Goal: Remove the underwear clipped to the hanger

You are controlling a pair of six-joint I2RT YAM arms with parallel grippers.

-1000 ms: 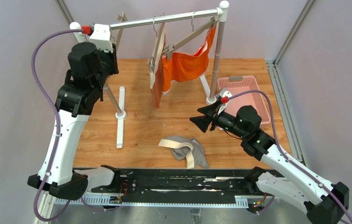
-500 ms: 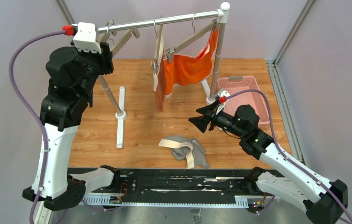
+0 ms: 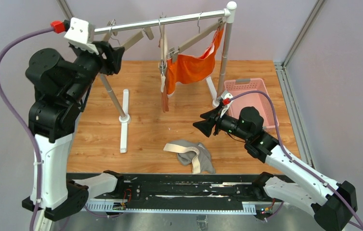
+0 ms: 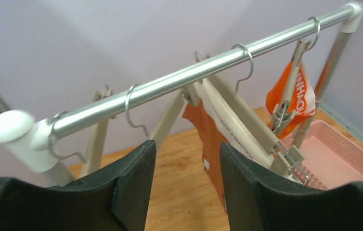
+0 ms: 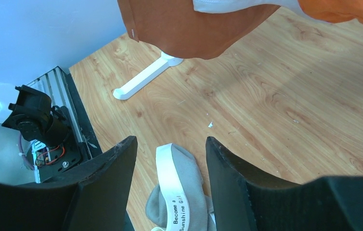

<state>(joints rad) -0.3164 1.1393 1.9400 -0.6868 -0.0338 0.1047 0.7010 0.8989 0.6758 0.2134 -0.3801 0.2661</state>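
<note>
My right gripper brings its open fingers down and back onto the grey underwear's lettered bend point(image 3: 195, 151) point(image 5: 175, 210) next, since the pale waistband lies below, nearer the base.
Grey underwear point(image 3: 193, 154) lies crumpled on the wooden table, below my open right gripper point(image 3: 202, 126); in the right wrist view this grey underwear point(image 5: 179, 192) shows between and beneath the spread fingers of the right gripper point(image 5: 171, 143). Rust-brown underwear point(image 3: 164, 94) and orange underwear point(image 3: 191, 67) hang clipped to hangers on the metal rod point(image 3: 170, 20). My left gripper point(image 3: 113, 55) is high by the rod's left end, open and empty. In the left wrist view the left gripper point(image 4: 187, 159) looks along the rod point(image 4: 194, 72) toward the rust-brown underwear point(image 4: 211, 139) and the orange underwear point(image 4: 297, 96).
An empty hanger point(image 3: 134, 37) hangs near the rod's left end. A pink basket point(image 3: 261, 98) sits at the right, to the right of the rack's right post point(image 3: 225, 53). The rack's white foot point(image 3: 124, 120) rests on the table at left.
My left arm has drawn back to the left and risen, and its gripper has opened. The empty hanger and the rust-brown underwear have swung. The right arm has barely moved.
</note>
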